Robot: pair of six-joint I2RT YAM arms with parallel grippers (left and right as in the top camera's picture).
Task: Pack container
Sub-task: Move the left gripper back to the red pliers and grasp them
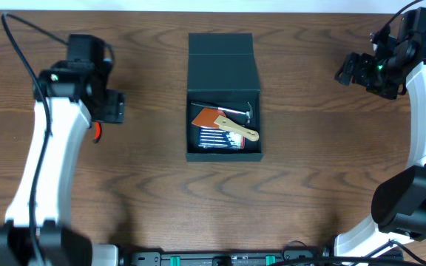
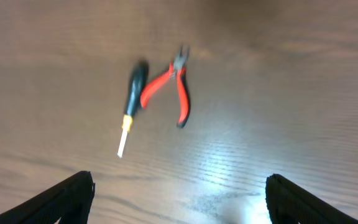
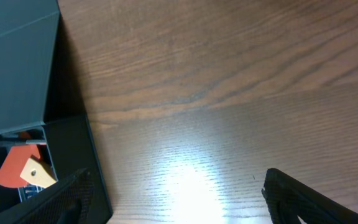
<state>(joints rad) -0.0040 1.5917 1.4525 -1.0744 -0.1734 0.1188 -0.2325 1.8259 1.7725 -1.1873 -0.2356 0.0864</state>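
Observation:
My left gripper will next go down open onto the pliers' red handle that is farther from the screwdriver, because the spread handles leave bare table on both sides of it.
The dark container (image 1: 224,151) stands open at the table's middle, its flap lid (image 1: 220,55) folded back. Inside lie an orange scraper with a wooden handle (image 1: 224,123), a small hammer (image 1: 235,109) and a blue case of drill bits (image 1: 217,139). Red-handled pliers (image 2: 169,84) and a black-handled screwdriver (image 2: 133,87) lie side by side on the table in the left wrist view. My left gripper (image 2: 179,199) is open and empty above the table, short of them. My right gripper (image 3: 179,199) is open and empty, right of the container (image 3: 73,149).
In the overhead view the left arm (image 1: 87,81) hangs over the pliers, with only a red tip (image 1: 96,131) showing. The right gripper (image 1: 355,72) is at the far right. The wood table (image 1: 316,162) lies between it and the box.

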